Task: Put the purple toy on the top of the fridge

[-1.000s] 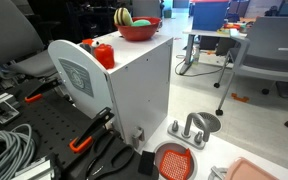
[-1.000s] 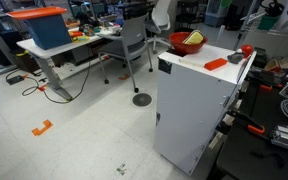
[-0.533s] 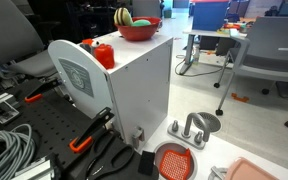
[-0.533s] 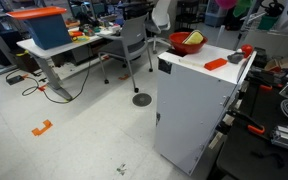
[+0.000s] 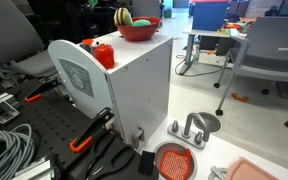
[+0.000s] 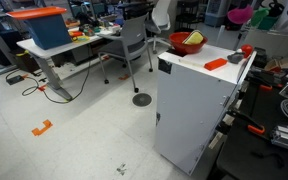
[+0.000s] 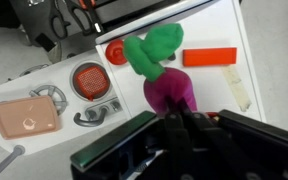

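Observation:
My gripper shifts outward toward the fridge top's edge by the strainer [image 5: 134, 57] next and stays high. The red pepper toy and orange block fill the fridge top's near end.
My gripper [image 7: 170, 120] is shut on the purple toy [image 7: 170, 90], whose big green stem [image 7: 149, 48] points away from me. I hold it in the air above the fridge's flat white top [image 7: 209, 85]. In an exterior view the toy [image 6: 241, 15] hangs high above the right end of the fridge [image 6: 194, 110]. The fridge also shows in an exterior view [image 5: 139, 90], where only a bit of the toy's green stem appears at the top edge.
On the fridge top stand a red bowl [image 6: 188, 42] holding a yellow-and-dark striped toy [image 5: 122, 17], an orange block [image 7: 209, 57], a red pepper toy [image 5: 104, 53] and a cream strip [image 7: 237, 88]. A round grey-white disc [image 5: 79, 75] leans on the fridge side. An orange strainer [image 7: 89, 78] lies below.
The purple toy in my gripper has moved right and slightly down in the exterior view, further over the fridge top. Nothing on the fridge has moved.

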`<state>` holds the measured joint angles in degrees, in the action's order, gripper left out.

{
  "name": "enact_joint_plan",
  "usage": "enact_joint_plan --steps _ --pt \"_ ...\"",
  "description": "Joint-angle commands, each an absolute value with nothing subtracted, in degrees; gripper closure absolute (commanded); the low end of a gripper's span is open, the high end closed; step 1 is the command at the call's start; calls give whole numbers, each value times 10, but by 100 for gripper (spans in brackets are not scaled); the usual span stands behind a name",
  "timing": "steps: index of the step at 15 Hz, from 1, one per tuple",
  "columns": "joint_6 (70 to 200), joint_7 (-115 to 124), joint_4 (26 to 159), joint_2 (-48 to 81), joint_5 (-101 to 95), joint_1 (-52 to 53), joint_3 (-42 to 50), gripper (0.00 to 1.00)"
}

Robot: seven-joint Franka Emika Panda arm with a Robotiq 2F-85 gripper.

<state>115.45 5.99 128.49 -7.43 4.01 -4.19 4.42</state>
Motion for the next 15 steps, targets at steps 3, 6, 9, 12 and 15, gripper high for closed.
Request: enact_joint_plan --steps 3,6,9,12,15 --pt "1153 2 1232 -28 -41 -44 42 99" --pt "1169 14 1224 -22 -59 -40 39 99" --pt "1179 24 1220 -20 -72 -39 36 63" --pt "1186 34 1219 -20 -80 -39 35 42" --pt "1194 39 1224 -23 -83 -39 35 19"
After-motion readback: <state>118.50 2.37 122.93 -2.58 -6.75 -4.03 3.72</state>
